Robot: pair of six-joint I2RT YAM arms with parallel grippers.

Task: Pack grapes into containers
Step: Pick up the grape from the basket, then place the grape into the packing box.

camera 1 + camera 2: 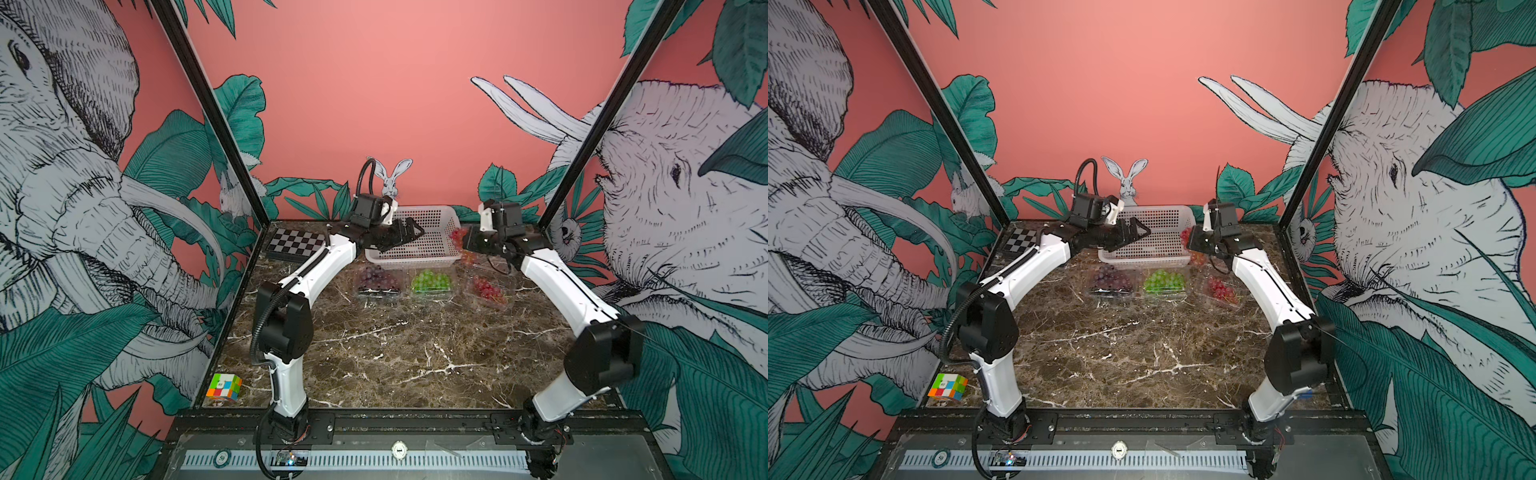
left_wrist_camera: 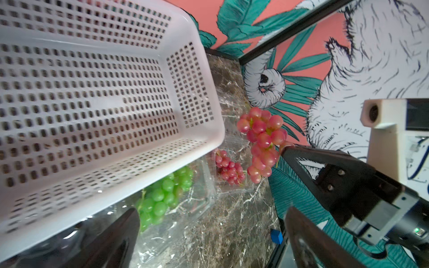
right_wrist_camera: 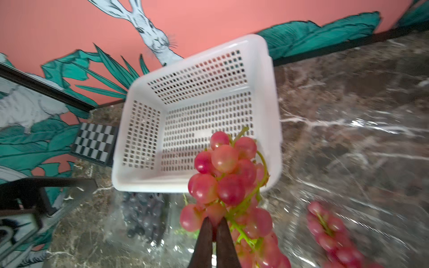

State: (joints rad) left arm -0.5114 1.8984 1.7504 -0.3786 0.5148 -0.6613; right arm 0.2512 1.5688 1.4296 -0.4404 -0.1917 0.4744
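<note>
One container already holds a red bunch of grapes, so I will move my right gripper back and down over that container's grapes (image 1: 488, 289) (image 3: 334, 235) and let go of the second red bunch of grapes there.
Three clear containers stand in a row in front of the basket in both top views. The left container holds purple grapes (image 1: 376, 279), the middle one green grapes (image 1: 431, 281) (image 2: 162, 197), the right one a red bunch (image 1: 488, 291) (image 3: 329, 232). My right gripper (image 3: 215, 220) (image 1: 467, 245) is shut on a second red bunch (image 3: 227, 183) (image 2: 262, 141), which hangs in the air beside the basket's right end, behind the right container. My left gripper (image 2: 212, 215) (image 1: 405, 239) is open and empty above the basket's front part.
The white perforated basket (image 1: 415, 262) (image 3: 274, 111) sits at the back centre with nothing in it. A chessboard (image 1: 296, 243) lies at the back left, and a colour cube (image 1: 224, 387) at the front left corner. A small blue block (image 2: 276, 236) sits at the table's right edge.
</note>
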